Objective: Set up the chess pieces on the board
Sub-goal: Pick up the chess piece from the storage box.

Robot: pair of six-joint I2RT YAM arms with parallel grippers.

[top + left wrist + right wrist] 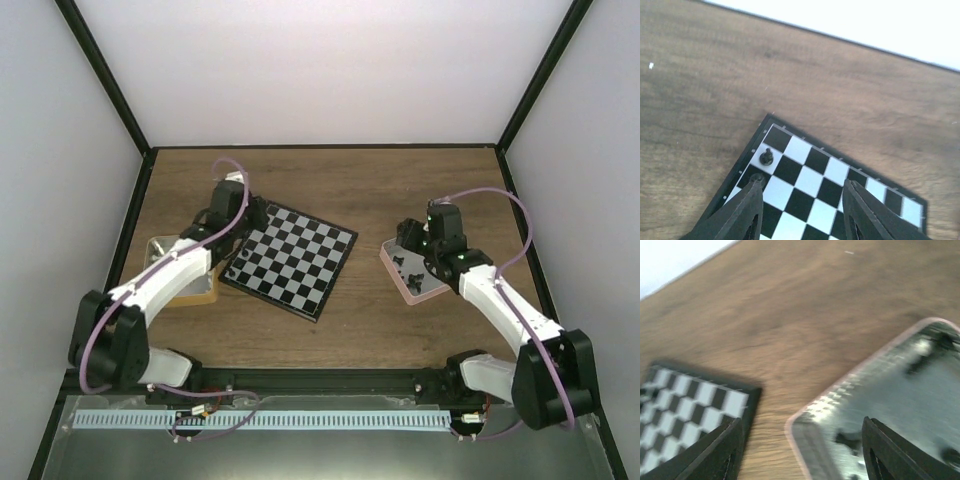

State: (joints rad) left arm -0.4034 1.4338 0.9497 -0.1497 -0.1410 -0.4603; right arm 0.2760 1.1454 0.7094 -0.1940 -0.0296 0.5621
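Observation:
My right gripper will move down toward the right in its wrist view and close on a black piece [951, 456], because that piece is apart from the others on the pink tray's bottom.
The board [290, 258] lies tilted at mid-table. In the left wrist view its far corner [805, 170] holds a black pawn [766, 157] on a pale edge square. A second black piece [757, 177] stands on the adjacent black square, right at my left fingertip [751, 200]. My left gripper [802, 187] is open and empty above that corner, and it also shows in the top view [257, 214]. My right gripper [408, 238] is open and empty over the far-left corner of the pink tray [388, 262]. Blurred black pieces [847, 439] lie in the tray [805, 415].
A tan tray [190, 292] sits left of the board, mostly under my left arm. The board's right corner [695, 400] shows in the right wrist view, a strip of bare wood apart from the pink tray. Dark frame posts and white walls surround the table.

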